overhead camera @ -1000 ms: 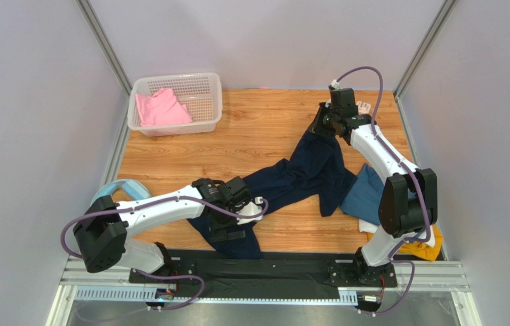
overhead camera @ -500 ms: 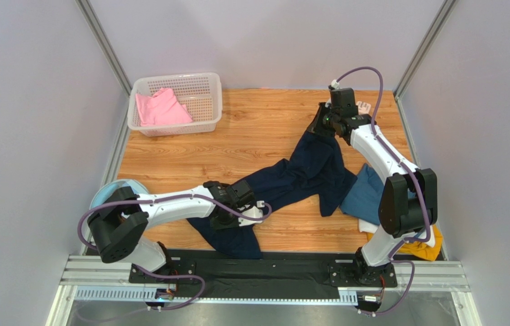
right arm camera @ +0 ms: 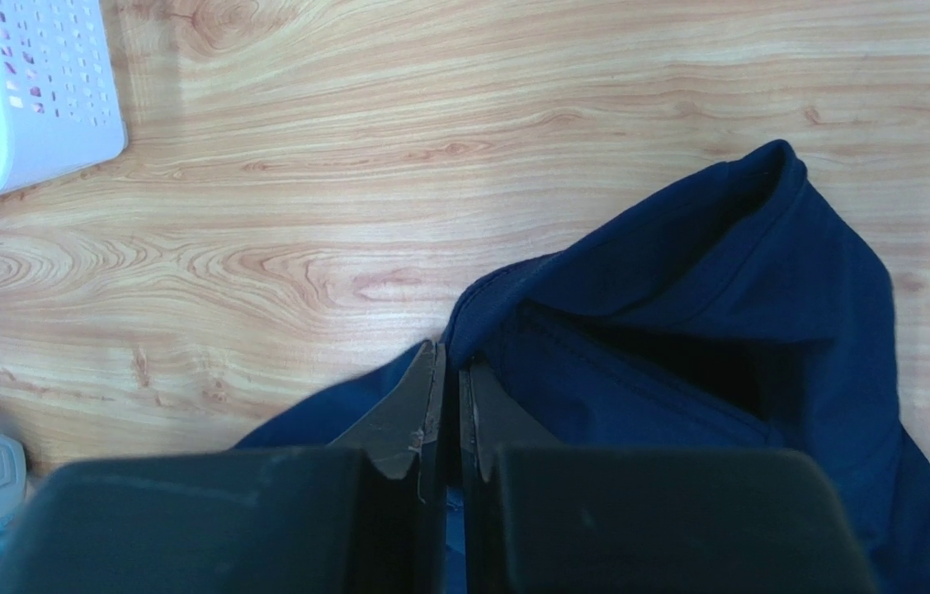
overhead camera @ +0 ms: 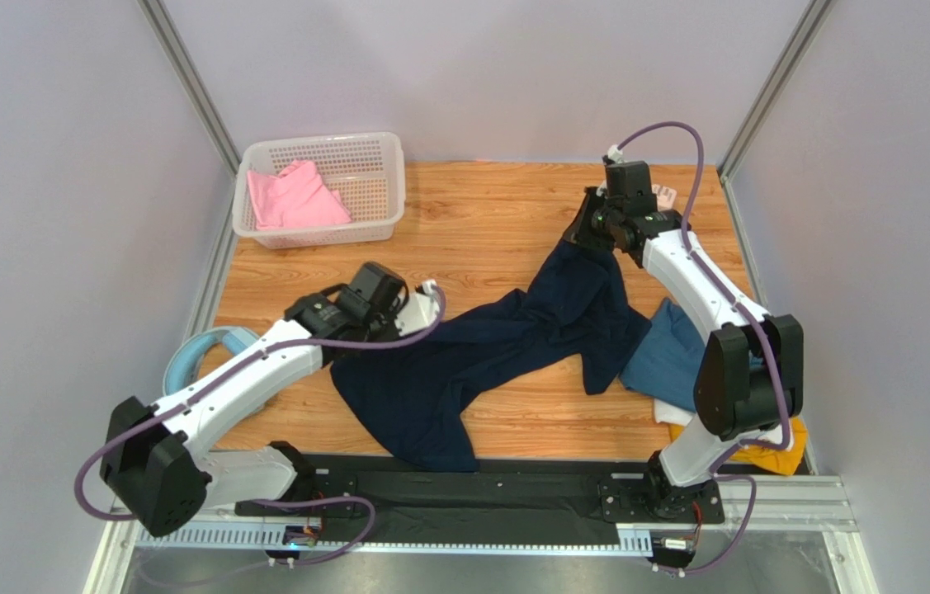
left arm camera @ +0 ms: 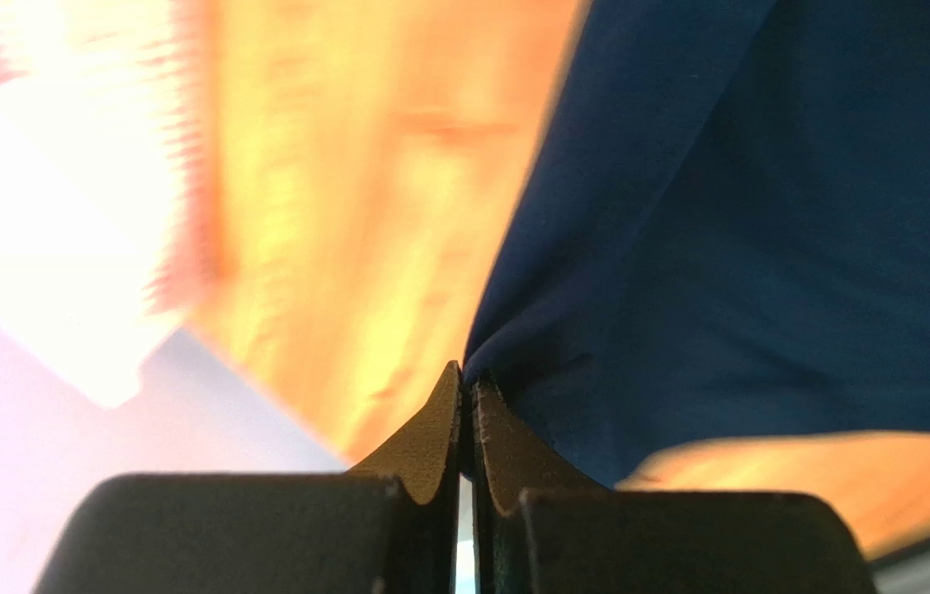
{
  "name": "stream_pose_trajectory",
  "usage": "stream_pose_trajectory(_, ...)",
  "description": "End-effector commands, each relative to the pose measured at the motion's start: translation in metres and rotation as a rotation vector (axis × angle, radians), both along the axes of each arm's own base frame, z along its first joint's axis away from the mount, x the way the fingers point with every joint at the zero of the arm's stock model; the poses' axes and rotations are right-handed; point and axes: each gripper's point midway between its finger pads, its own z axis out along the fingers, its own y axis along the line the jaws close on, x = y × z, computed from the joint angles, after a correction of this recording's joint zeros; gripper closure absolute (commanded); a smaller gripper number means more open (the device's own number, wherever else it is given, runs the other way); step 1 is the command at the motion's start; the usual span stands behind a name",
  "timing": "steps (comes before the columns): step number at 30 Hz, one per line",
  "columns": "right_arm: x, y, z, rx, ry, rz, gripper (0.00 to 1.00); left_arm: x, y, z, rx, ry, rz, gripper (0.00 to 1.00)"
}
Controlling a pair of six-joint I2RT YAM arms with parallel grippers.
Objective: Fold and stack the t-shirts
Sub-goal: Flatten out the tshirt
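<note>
I should lift my right gripper, then bring it back and down beside the teal blue t-shirt, which lies back from the gripper, to release the diagonal navy t-shirt straighter.
The dark navy t-shirt (overhead camera: 519, 334) lies stretched diagonally across the wooden table. My left gripper (overhead camera: 420, 319) is shut on its left edge, and the left wrist view shows the navy cloth (left arm camera: 742, 223) pinched at the jaw tips (left arm camera: 470, 378). At the far right, my right gripper (overhead camera: 591, 238) is shut on the shirt's far end, where folds of cloth (right arm camera: 705, 334) bunch at its tips (right arm camera: 451, 371). A teal blue t-shirt (overhead camera: 668, 353), a white one (overhead camera: 674, 415) and a mustard yellow one (overhead camera: 770, 453) are heaped by the right arm. The pink t-shirt (overhead camera: 294, 198) is in the basket.
A white plastic basket (overhead camera: 321, 145) stands at the far left corner; its wall (right arm camera: 23, 99) also shows in the right wrist view. A light blue ring-shaped object (overhead camera: 203, 353) sits at the table's left edge. Grey walls close in the table on three sides.
My left gripper shut on the navy shirt near its left edge, then swung up, back and to the left with the cloth. The right arm stayed in place, still shut.
</note>
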Motion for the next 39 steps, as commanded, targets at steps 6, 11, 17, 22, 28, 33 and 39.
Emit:
stream_pose_trajectory(6, -0.062, -0.016, 0.107, 0.064, -0.234, -0.024, 1.00, 0.043, 0.048, 0.116, -0.010, -0.373, 0.087, 1.00)
stream_pose_trajectory(11, -0.135, -0.024, 0.156, 0.131, -0.354, 0.011, 1.00, 0.033, 0.057, 0.163, -0.046, -0.452, 0.099, 1.00)
stream_pose_trajectory(17, -0.207, -0.039, 0.186, 0.167, -0.419, 0.009, 1.00, 0.007, 0.071, 0.223, -0.118, -0.536, 0.119, 1.00)
stream_pose_trajectory(22, -0.248, -0.043, 0.228, 0.233, -0.501, 0.014, 1.00, -0.015, 0.086, 0.280, -0.179, -0.644, 0.130, 1.00)
stream_pose_trajectory(28, -0.287, -0.039, 0.289, 0.330, -0.630, 0.071, 1.00, -0.051, 0.109, 0.346, -0.268, -0.752, 0.178, 1.00)
stream_pose_trajectory(33, -0.328, -0.039, 0.339, 0.388, -0.784, 0.143, 1.00, -0.081, 0.113, 0.362, -0.369, -0.763, 0.139, 1.00)
stream_pose_trajectory(39, -0.309, -0.043, 0.304, 0.376, -0.672, 0.065, 1.00, -0.077, 0.109, 0.304, -0.308, -0.652, 0.133, 1.00)
